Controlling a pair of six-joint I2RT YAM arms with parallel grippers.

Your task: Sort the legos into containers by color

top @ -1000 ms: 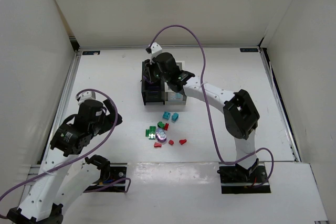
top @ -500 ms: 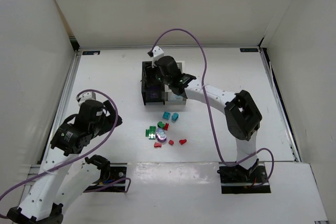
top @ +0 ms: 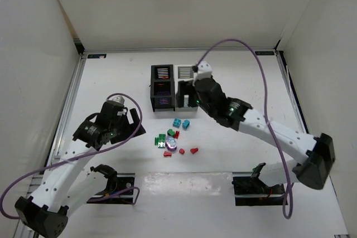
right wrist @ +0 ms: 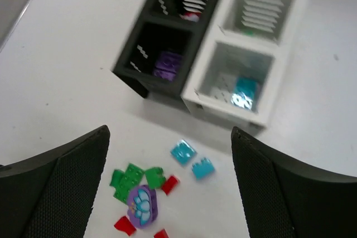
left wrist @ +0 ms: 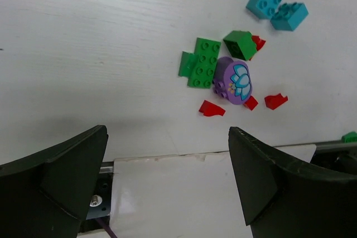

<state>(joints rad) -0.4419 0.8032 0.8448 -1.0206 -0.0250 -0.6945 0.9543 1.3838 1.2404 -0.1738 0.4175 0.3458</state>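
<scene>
I will move my left gripper down and across next, onto the loose purple piece (top: 171, 144) below it and to its right in the top view, because the black bin is for purple.
The loose legos lie in a cluster in front of the bins: two teal bricks (top: 181, 122), green pieces (top: 160, 139), a purple piece (top: 170, 145) and small red bits (top: 182, 151). The black bin (top: 152, 87) holds a purple piece (right wrist: 167, 62). The white bin (top: 184, 73) beside it holds a teal piece (right wrist: 244, 90). My right gripper (top: 191, 101) hangs open and empty above the white bin's near end. My left gripper (top: 133, 122) is open and empty, left of the cluster. In the left wrist view, the green plate (left wrist: 202, 62) and purple piece (left wrist: 234, 80) lie ahead of its fingers.
White walls enclose the table on the left, back and right. The arm bases and a glossy white strip (top: 223, 185) run along the near edge. Purple cables loop over both arms.
My right gripper has pulled back from over the black bin towards the white bin's near end, and its jaws have opened. My left arm has reached forward and right towards the legos.
</scene>
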